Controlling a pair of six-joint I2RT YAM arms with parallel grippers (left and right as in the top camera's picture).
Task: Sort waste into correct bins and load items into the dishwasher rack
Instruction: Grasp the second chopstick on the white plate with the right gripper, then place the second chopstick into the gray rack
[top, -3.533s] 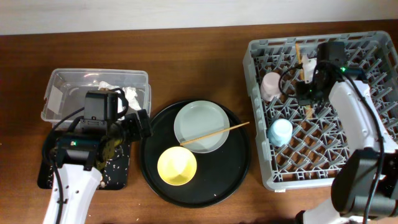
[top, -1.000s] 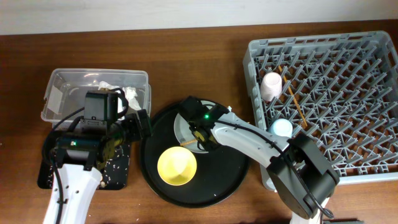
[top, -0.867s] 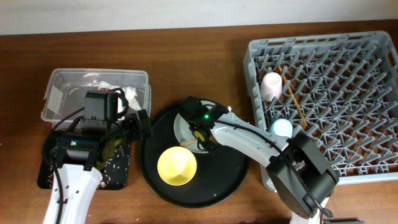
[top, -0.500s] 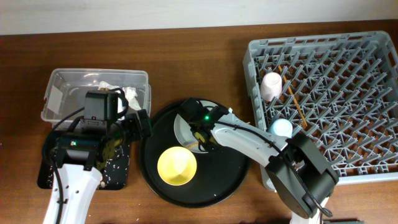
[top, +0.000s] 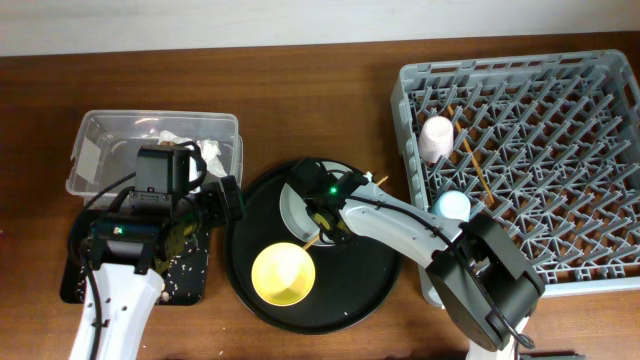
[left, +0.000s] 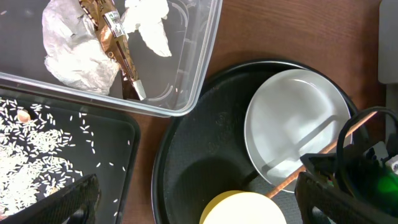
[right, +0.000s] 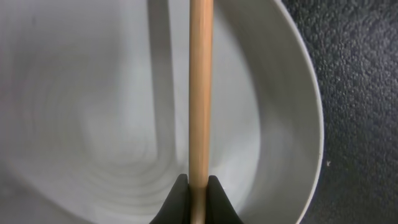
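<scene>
My right gripper will go up, turn, move over the rack's wires (top: 491, 128) beside the other chopstick, then go down and let go, because that other chopstick is already in the grey rack (top: 600, 265).
My right gripper (top: 322, 216) (right: 198, 186) is shut on a wooden chopstick (right: 200, 93) (top: 345, 210) over the pale plate (right: 93, 93) (top: 298, 198), which lies on the round black tray (top: 370, 270). The left wrist view shows the same chopstick (left: 336, 149) slanting across the plate (left: 292, 130). A yellow bowl (top: 283, 277) sits at the tray's front. In the grey rack (top: 600, 265) are a pink cup (top: 436, 138), a blue cup (top: 452, 205) and another chopstick (top: 470, 160). My left gripper (top: 205, 215) (left: 205, 205) hangs open and empty between tub and tray.
The clear tub (top: 100, 125) (left: 205, 62) holds a crumpled napkin (left: 74, 56) and a brown-gold wrapper (left: 115, 40). The shallow black tray (top: 70, 285) (left: 124, 137) in front of it has pale scraps (left: 31, 168) scattered in it. My right arm (top: 410, 230) stretches from the rack's front corner across the round tray.
My right gripper has shut on the chopstick over the plate. The chopstick now shows either side of the gripper, and the yellow bowl has slid slightly toward the front.
</scene>
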